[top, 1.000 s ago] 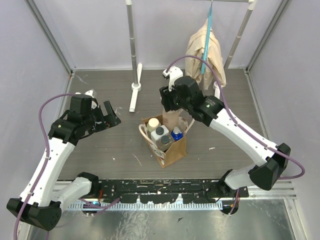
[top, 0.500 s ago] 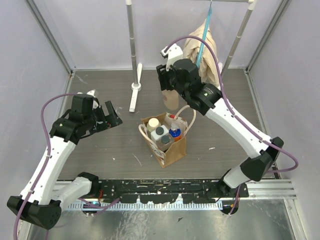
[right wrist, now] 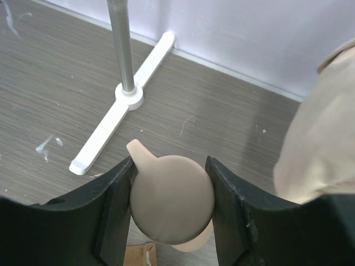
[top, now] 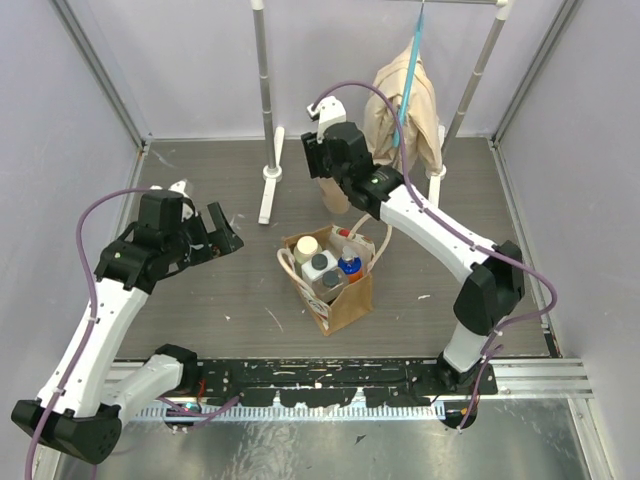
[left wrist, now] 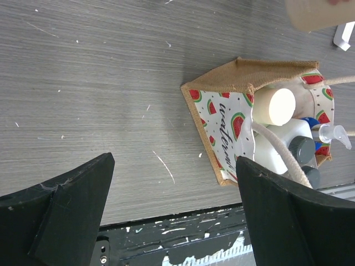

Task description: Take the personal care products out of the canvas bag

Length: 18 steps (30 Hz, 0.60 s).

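Note:
The beige pump-top bottle [top: 338, 198] goes down in my right gripper next for release on the bare tabletop behind the bag, as that clear spot lies below.
The tan canvas bag [top: 345, 295] stands mid-table with cream handles. Inside it are a cream-capped bottle [top: 307, 245], a white bottle with a dark grey cap [top: 320, 263] and a blue bottle [top: 351, 267]. My right gripper [top: 328, 165] is shut on the beige pump-top bottle [top: 338, 198] and holds it above the table behind the bag. In the right wrist view the pump head [right wrist: 172, 202] sits clamped in that gripper [right wrist: 171, 169]. My left gripper [top: 222, 232] is open and empty, left of the bag. In the left wrist view it [left wrist: 175, 160] frames the bag [left wrist: 249, 75] and the cream cap [left wrist: 274, 106].
A white rack pole [top: 262, 80] with a cross foot [top: 270, 185] stands at the back. A beige cloth on a blue hanger [top: 408, 100] hangs at the back right, close to my right arm. A black rail [top: 330, 375] runs along the near edge.
My right gripper has lifted the beige pump-top bottle out of the bag and carried it back and to the left. The left arm has hardly moved.

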Motion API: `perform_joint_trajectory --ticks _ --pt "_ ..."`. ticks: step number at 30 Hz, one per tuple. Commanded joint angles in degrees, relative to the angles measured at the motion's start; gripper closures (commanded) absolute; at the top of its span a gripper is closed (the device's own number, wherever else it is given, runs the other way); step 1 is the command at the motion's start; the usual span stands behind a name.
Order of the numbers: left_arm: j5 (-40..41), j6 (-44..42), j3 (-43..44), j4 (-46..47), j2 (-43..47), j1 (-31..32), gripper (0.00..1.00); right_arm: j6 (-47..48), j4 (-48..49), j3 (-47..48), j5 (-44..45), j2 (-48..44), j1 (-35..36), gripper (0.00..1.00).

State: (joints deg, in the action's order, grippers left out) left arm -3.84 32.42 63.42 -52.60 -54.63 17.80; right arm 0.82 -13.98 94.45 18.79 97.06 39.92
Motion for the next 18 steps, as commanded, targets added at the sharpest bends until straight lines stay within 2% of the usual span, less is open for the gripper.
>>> perform_joint_trajectory --ticks 1,9,18 --pt "0.64 0.44 -0.97 0.01 1.59 0.13 0.01 -0.98 15.38 -1.26 1.65 -0.01 -0.4 0.68" --pt "0.67 0.17 -2.06 -0.69 1.37 0.17 0.01 -7.22 17.28 -8.46 5.59 1.46 -0.46 0.68" --pt "0.2 0.18 -1.9 -0.4 1.18 0.13 0.01 -13.82 14.43 -15.1 8.81 -4.1 -0.52 0.69"
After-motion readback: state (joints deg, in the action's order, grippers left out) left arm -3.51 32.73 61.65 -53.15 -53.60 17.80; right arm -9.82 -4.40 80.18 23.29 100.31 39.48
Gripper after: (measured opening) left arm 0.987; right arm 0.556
